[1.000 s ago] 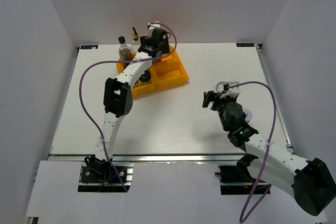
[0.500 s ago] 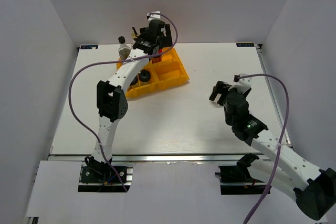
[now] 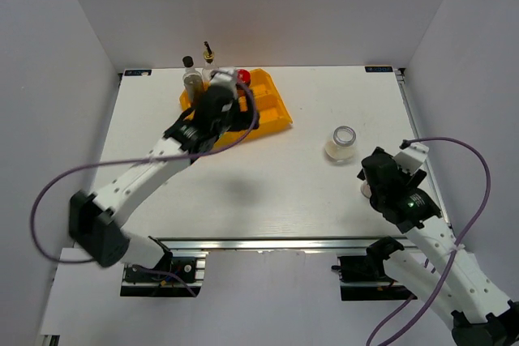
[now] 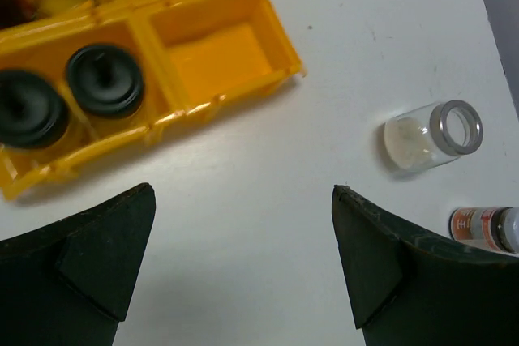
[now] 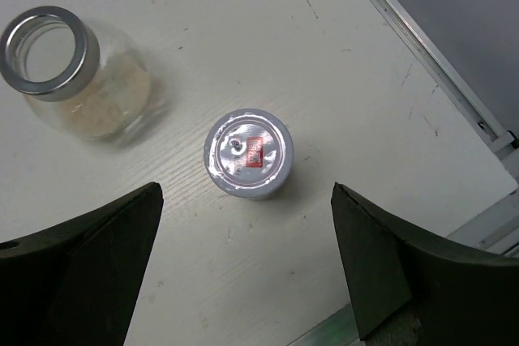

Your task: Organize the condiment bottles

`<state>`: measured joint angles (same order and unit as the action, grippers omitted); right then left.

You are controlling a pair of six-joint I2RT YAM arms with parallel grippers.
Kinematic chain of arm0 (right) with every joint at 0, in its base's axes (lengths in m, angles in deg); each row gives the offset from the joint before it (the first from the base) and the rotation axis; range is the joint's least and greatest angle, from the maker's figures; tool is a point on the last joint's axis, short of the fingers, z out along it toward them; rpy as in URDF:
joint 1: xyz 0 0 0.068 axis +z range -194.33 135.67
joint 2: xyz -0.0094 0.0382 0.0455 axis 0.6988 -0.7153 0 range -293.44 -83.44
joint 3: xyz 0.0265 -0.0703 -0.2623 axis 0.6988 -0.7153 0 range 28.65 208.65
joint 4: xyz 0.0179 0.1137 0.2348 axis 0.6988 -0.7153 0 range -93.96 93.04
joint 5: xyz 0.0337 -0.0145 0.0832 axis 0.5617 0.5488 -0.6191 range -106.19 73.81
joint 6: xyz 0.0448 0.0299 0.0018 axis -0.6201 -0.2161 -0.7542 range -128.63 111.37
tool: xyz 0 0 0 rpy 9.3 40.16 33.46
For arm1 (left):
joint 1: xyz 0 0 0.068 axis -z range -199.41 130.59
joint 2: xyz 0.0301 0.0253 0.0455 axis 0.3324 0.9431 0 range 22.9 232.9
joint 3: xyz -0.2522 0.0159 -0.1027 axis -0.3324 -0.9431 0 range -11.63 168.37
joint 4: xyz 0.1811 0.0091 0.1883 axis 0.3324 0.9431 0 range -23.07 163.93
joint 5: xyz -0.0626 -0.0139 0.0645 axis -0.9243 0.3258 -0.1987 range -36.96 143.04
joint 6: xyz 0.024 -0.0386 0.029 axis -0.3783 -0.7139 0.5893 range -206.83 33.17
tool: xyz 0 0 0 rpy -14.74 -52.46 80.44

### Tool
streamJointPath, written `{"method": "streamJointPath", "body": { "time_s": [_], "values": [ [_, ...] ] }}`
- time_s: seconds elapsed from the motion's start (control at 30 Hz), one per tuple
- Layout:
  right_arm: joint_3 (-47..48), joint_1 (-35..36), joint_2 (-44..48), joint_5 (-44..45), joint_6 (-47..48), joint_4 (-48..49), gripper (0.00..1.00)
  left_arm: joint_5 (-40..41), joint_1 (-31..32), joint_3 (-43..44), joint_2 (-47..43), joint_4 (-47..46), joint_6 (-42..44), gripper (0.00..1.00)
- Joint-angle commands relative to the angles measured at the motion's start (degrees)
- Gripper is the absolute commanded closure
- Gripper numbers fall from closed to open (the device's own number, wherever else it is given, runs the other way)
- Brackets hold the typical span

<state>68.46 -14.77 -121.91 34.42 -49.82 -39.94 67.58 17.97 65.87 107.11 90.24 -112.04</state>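
Observation:
The pale-lidded jar (image 5: 248, 153) stands upright below my right gripper, and its lid is midway between the open fingers. My right gripper will next lower them around the lid's sides and close.
The yellow tray (image 3: 280, 116) holds two black-capped shakers (image 4: 105, 79) in a front compartment and a red-lidded jar (image 3: 242, 77) at the back. A tall dark black-capped bottle (image 3: 192, 77) and a clear gold-spouted bottle (image 3: 208, 54) stand at its back left. A silver-lidded jar (image 3: 341, 143) stands on the table to the right, also in the right wrist view (image 5: 69, 74). A pale-lidded jar (image 5: 247, 154) stands beside it. My left gripper (image 3: 217, 113) is open and empty above the tray's front edge. My right gripper (image 3: 381, 180) is open and empty just above the pale-lidded jar.
The tray's front right compartment (image 4: 215, 50) holds nothing. The table's right rail (image 5: 430, 58) runs close to the pale-lidded jar. Walls close in the back and both sides of the table (image 3: 268, 192).
My left gripper has pulled back from the tray's rear, leaving the red-lidded jar in the tray. My right arm has swung right and nearer, uncovering the silver-lidded jar.

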Motion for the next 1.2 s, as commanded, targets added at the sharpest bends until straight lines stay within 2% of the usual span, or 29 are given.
{"method": "streamJointPath", "body": {
  "time_s": [0.0,0.1,0.17,0.27,0.5,0.73,0.9,0.93,1.0,1.03,1.17],
  "values": [
    [2.9,-0.9,-2.1,1.0,-3.4,-4.7,0.11,2.5,-1.3,-13.8,-13.2,-7.1,-7.2,0.02],
    [1.3,-3.1,-5.6,-0.8,0.4,-0.7,0.11,9.0,-1.4,-22.0,-24.3,-6.5,-9.4,0.02],
    [0.9,-7.1,-8.8,-4.2,2.9,3.1,0.11,14.1,-1.4,-23.1,-26.5,-2.9,-10.0,0.02],
    [-0.9,-11.7,-11.4,-10.0,6.5,7.6,0.11,16.9,-1.4,-24.2,-30.1,-0.3,-11.3,0.02],
    [-3.9,-15.1,-16.2,-16.3,9.9,17.1,0.11,21.4,-1.4,-26.6,-34.1,0.4,-11.5,0.02],
    [-5.7,-17.6,-19.2,-17.4,10.4,20.6,0.13,21.8,-1.4,-27.0,-33.3,0.2,-11.4,0.02],
    [-6.4,-18.9,-21.0,-15.1,9.7,20.3,0.40,22.4,-1.4,-26.9,-33.0,0.6,-11.6,0.02],
    [-6.3,-19.0,-21.3,-15.0,9.6,20.1,0.52,22.5,-1.4,-26.9,-33.0,0.6,-11.5,0.02],
    [-6.0,-19.0,-21.2,-15.0,9.3,19.0,0.64,22.8,-1.4,-26.7,-33.1,1.0,-11.8,0.02],
    [-5.5,-18.9,-20.1,-15.0,9.5,18.2,0.73,23.0,-1.4,-26.6,-33.1,1.1,-11.9,0.02],
    [-1.9,-18.9,-15.1,-20.5,12.9,16.4,0.89,23.4,-1.4,-26.5,-33.4,0.9,-12.1,0.02]
  ]
}}
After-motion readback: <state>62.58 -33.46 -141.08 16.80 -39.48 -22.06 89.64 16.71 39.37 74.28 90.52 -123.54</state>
